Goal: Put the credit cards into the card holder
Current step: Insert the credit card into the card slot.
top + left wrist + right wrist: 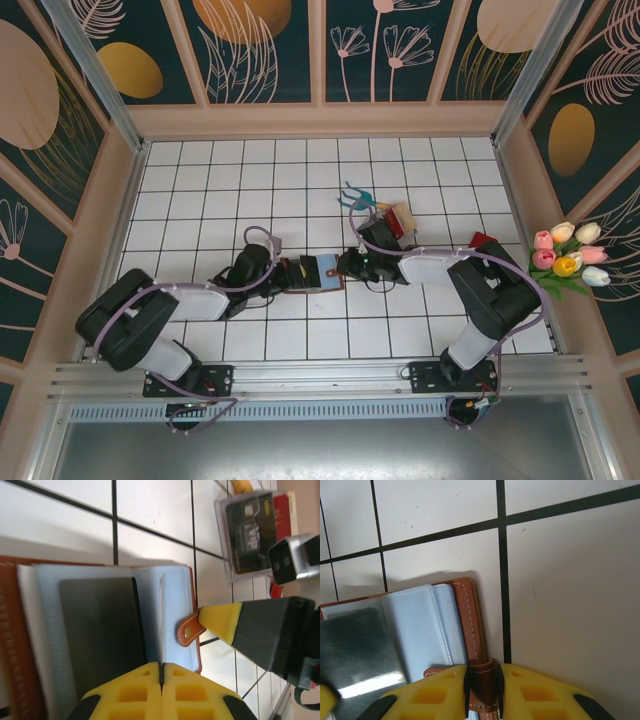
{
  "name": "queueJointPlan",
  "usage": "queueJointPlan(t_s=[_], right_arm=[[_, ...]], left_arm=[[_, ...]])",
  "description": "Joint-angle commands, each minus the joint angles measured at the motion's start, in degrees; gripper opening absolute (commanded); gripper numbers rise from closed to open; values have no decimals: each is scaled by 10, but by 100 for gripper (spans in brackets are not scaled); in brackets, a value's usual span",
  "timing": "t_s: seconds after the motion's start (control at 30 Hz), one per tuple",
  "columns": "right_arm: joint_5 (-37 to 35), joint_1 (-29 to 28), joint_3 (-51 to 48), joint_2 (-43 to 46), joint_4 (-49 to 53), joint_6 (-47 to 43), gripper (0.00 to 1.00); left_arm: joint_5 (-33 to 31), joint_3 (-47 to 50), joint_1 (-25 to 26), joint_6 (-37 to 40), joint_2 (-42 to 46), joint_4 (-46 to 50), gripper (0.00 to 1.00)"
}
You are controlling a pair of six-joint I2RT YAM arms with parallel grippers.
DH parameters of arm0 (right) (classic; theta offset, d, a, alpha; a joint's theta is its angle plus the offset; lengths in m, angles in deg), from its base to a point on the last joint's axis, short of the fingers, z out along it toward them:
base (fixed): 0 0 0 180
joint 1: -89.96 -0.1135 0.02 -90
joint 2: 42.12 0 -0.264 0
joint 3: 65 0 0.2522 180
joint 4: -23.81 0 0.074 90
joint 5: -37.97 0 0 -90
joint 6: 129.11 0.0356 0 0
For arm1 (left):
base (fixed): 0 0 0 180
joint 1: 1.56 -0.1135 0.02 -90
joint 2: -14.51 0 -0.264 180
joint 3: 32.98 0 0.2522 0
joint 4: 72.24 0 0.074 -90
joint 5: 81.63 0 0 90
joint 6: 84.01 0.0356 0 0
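Observation:
The thin card goes down from my left gripper into the empty pale blue pocket below next. The gripper then slides it toward the strap tab (482,685) and releases it.
The brown leather card holder (318,272) lies open mid-table, showing pale blue pockets (175,600) and a dark card (102,635) inside. My left gripper (161,669) is shut on a thin credit card (161,620), seen edge-on and standing against the pocket. My right gripper (482,672) is shut on the holder's brown strap tab (482,685), at the holder's right edge (467,612). In the top view the left gripper (291,275) and the right gripper (347,266) flank the holder. A red card (483,240) lies far right.
A clear plastic box (398,220) holding a dark and a red card (252,530) stands just behind the right arm. A blue-headed garden fork (355,195) lies behind it. Artificial tulips (570,255) rest at the right wall.

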Motion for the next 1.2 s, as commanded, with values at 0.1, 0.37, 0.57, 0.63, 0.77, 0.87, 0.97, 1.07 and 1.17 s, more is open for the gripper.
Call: queueJointPlan(t_s=[0.1, 0.37, 0.57, 0.63, 0.77, 0.87, 0.97, 1.07, 1.17], right_arm=[[-9, -5, 0, 0, 9, 8, 24], [-6, -6, -1, -3, 5, 10, 24], [-2, -7, -2, -7, 2, 11, 24], [-2, -6, -3, -8, 2, 12, 24], [0, -7, -4, -12, -1, 13, 24], [1, -8, -3, -16, -1, 14, 23], [0, -8, -1, -18, -1, 13, 23], [-1, -8, 0, -16, 2, 14, 23], [8, -8, 0, -19, -4, 14, 23]], left_arm=[[-72, 9, 2, 21, 56, 62, 0], [-23, 2, 2, 5, -8, -3, 0], [0, -2, 2, -6, -41, -38, 0], [5, -6, 3, -5, -49, -37, 0], [18, -17, 6, -5, -72, -30, 0], [29, -25, 10, -7, -88, -30, 0], [47, -37, 11, -5, -99, -13, 0], [47, -32, 12, -9, -92, 1, 5], [52, -42, 12, -8, -99, 0, 5]])
